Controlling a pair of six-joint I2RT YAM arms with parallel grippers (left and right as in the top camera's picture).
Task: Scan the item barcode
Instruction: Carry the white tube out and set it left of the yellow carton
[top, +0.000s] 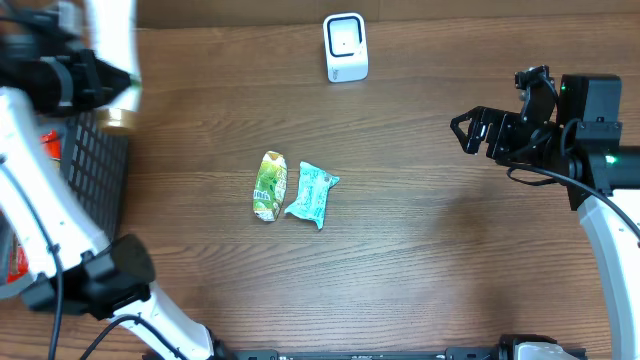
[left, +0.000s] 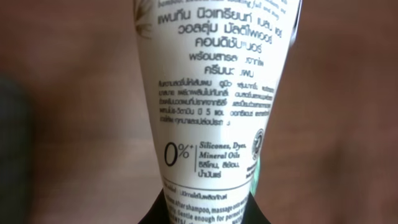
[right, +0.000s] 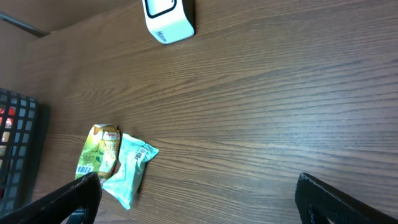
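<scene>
My left gripper crosses to its right in the overhead view next. It moves down to the bare wood below beside the green-yellow packet and releases the tube (top: 115, 50).
My left gripper (left: 208, 214) is shut on the item, a white tube (left: 211, 93) printed with Thai text, its body pinched between the black fingers. No barcode shows on the face turned to the left wrist camera. From overhead the tube (top: 115, 50) hangs high at the far left with its gold cap (top: 119, 118) toward the basket, my left gripper (top: 95, 78) beside it. The white scanner (top: 345, 47) stands at the table's back middle, also seen as the scanner (right: 169, 18) from the right wrist. My right gripper (top: 466, 130) hovers open and holds nothing at the right; my right gripper (right: 205, 205) spans bare wood.
A green-yellow packet (top: 269, 185) and a teal packet (top: 312, 194) lie side by side mid-table; the same green-yellow packet (right: 99, 152) and teal packet (right: 130, 168) show their barcodes. A grey plastic basket (top: 95, 170) with red items sits at the left edge.
</scene>
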